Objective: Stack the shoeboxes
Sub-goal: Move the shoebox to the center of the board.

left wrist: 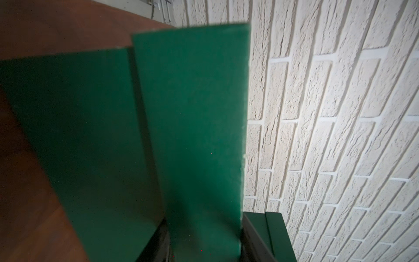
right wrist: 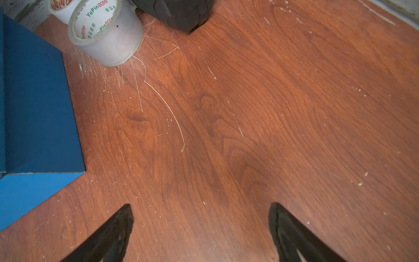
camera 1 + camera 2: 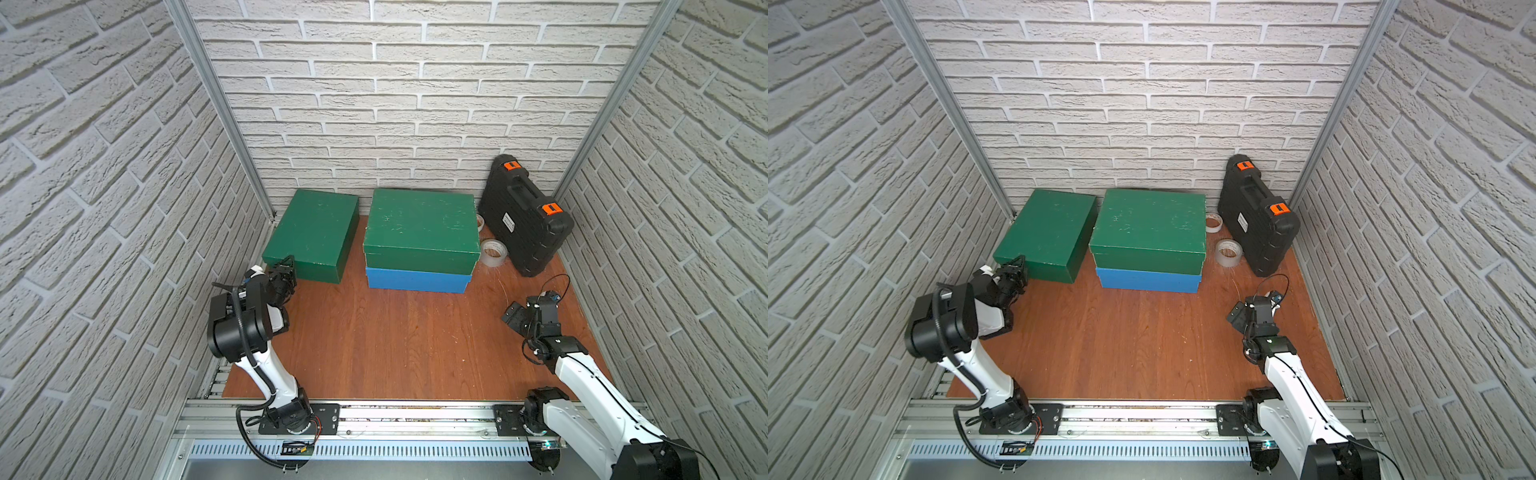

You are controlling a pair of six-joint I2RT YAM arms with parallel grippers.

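Note:
My left gripper will next pull the other green shoebox back by its lid onto the bare floor in front of the metal bar and let go of it.
Two dark green shoeboxes and a blue one are by the back wall in both top views. One green shoebox [image 3: 419, 228] [image 3: 1150, 228] lies on top of the blue shoebox [image 3: 415, 280] [image 3: 1148, 280]. The other green shoebox [image 3: 311, 232] [image 3: 1046, 232] is held up at a tilt to their left. My left gripper [image 3: 286, 264] [image 3: 1017, 264] is clamped across its whole thickness at the near-left end. In the left wrist view the green shoebox [image 1: 192, 124] runs between the jaws of this gripper [image 1: 204, 240]. My right gripper [image 3: 510, 315] [image 3: 1236, 316] [image 2: 201, 208] hangs open over bare floor, right of the blue shoebox [image 2: 34, 113].
A black case with orange latches [image 3: 525, 220] [image 3: 1258, 224] leans in the back right corner. Two tape rolls [image 3: 492, 251] [image 2: 106, 34] lie between it and the stack. Brick walls close in on three sides, and a metal rail [image 3: 415, 419] runs along the front.

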